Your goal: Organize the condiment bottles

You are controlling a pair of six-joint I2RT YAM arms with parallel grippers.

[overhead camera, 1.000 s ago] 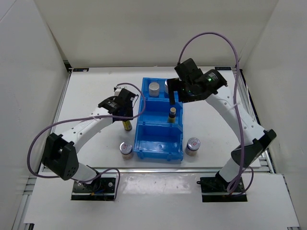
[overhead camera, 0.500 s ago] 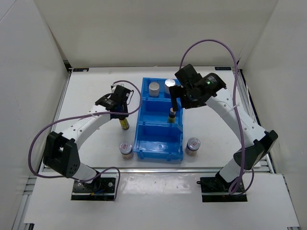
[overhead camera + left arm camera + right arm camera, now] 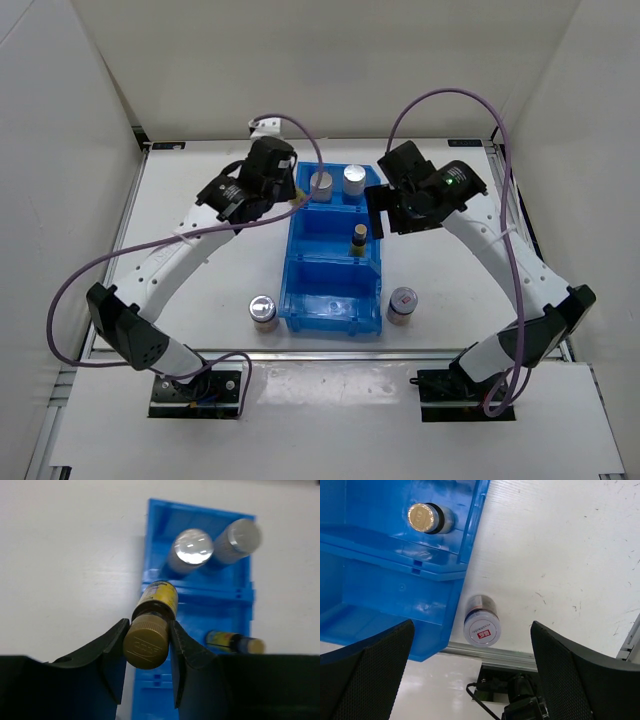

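Note:
My left gripper moves back over the bin's rim next, then down, to get its bottle beside the matching slim bottle in the bin's middle section.
My left gripper (image 3: 146, 641) is shut on the gold cap of a slim dark yellow-labelled bottle (image 3: 156, 596), which hangs above the left rim of the blue bin (image 3: 150, 540). From above, the left gripper (image 3: 291, 196) is by the bin's far-left corner. Two white silver-capped cylinders (image 3: 321, 184) (image 3: 354, 178) stand in the far compartment. A second slim bottle (image 3: 358, 240) stands in the middle one. Squat silver-lidded jars stand on the table left (image 3: 263, 310) and right (image 3: 402, 302) of the bin. My right gripper (image 3: 472, 630) is open high above the right jar (image 3: 481, 629).
The bin's near compartment (image 3: 332, 298) holds nothing. White walls enclose the table on three sides. The arm bases and a metal rail (image 3: 495, 656) run along the near edge.
The left gripper closed on the slim bottle standing left of the bin and carried it up toward the bin's far-left corner. The right arm drew back slightly to the right.

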